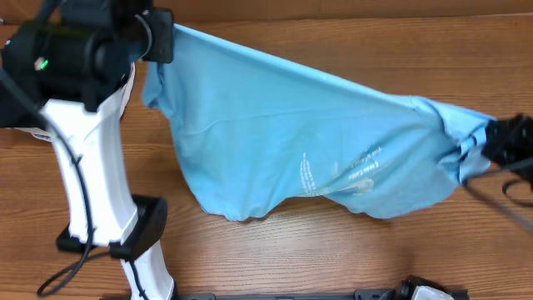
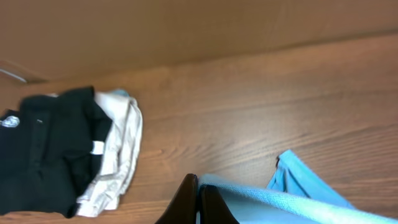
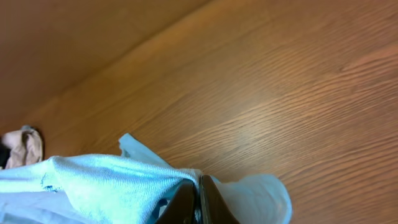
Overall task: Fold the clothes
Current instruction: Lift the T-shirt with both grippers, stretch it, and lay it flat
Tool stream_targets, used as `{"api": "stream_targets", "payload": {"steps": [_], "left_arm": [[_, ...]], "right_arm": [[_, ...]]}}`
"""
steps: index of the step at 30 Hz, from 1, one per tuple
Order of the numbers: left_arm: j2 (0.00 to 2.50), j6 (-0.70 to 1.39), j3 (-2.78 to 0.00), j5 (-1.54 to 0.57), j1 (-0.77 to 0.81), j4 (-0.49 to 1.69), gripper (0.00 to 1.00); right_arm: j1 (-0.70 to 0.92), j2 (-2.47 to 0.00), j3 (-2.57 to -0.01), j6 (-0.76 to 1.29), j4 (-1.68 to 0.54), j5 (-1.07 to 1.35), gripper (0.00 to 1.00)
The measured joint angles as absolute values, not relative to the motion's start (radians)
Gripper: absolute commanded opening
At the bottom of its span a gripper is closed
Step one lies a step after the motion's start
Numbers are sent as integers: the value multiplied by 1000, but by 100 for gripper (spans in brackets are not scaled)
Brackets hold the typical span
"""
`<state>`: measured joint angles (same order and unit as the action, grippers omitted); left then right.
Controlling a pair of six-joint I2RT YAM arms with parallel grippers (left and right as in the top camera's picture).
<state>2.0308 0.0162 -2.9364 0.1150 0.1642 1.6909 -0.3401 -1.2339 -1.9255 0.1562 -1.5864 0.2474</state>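
My left gripper will go down and away from my base over the wood next, and then put the pinched corner down.
The clothes, a light sky-blue T-shirt (image 1: 316, 150) with faint white lettering, hangs stretched between both grippers above the wooden table, its lower edge sagging toward the front. My left gripper (image 1: 162, 37) is shut on the shirt's far-left corner; in the left wrist view its dark fingers (image 2: 198, 196) pinch the blue hem (image 2: 280, 202). At the right edge, my right gripper (image 1: 491, 137) is shut on bunched fabric, and the right wrist view shows the fingers (image 3: 198, 198) pressed together with blue cloth (image 3: 106, 180) between them.
A black garment (image 2: 43, 152) lies on a white one (image 2: 118, 155) on the table beyond the left gripper. A beige garment (image 3: 22, 146) shows at the left edge of the right wrist view. The left arm's white base (image 1: 100, 183) stands at the front left.
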Motion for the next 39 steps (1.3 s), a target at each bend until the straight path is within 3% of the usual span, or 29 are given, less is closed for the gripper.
{"api": "stream_targets", "payload": {"steps": [9,14,15,16,17,18,20,22,34,36,39], "left_arm": [[2293,16,-2920,84,166,1618,4],[2452,-3,-2917,79,178,1458,4],[2478,-3,-2917,79,178,1415,10],[2498,-4,-2917,80,177,1380,27],[2514,-4,-2916,83,177,1343,49],[2527,-8,-2915,89,176,1314,69],[2540,-10,-2911,100,175,1275,88],[2540,-10,-2910,108,174,1251,98],[2391,-13,-2917,60,175,1401,100],[2326,-14,-2923,47,175,1441,100],[2237,-14,-2938,32,175,1491,100]], "right_arm": [[-339,-1595,-1924,134,-1495,256,4],[-330,-1782,-1924,121,-1300,269,4],[-326,-1818,-1924,117,-1245,279,4],[-321,-1847,-1924,114,-1210,285,9],[-317,-1871,-1924,112,-1180,289,17],[-312,-1890,-1924,106,-1150,288,35],[-307,-1906,-1923,103,-1115,288,68],[-307,-1906,-1930,104,-1121,288,76],[-306,-1884,-2379,84,-1614,288,80],[-306,-1857,-2434,82,-1675,288,88],[-306,-1779,-2459,83,-1692,289,91]]}}
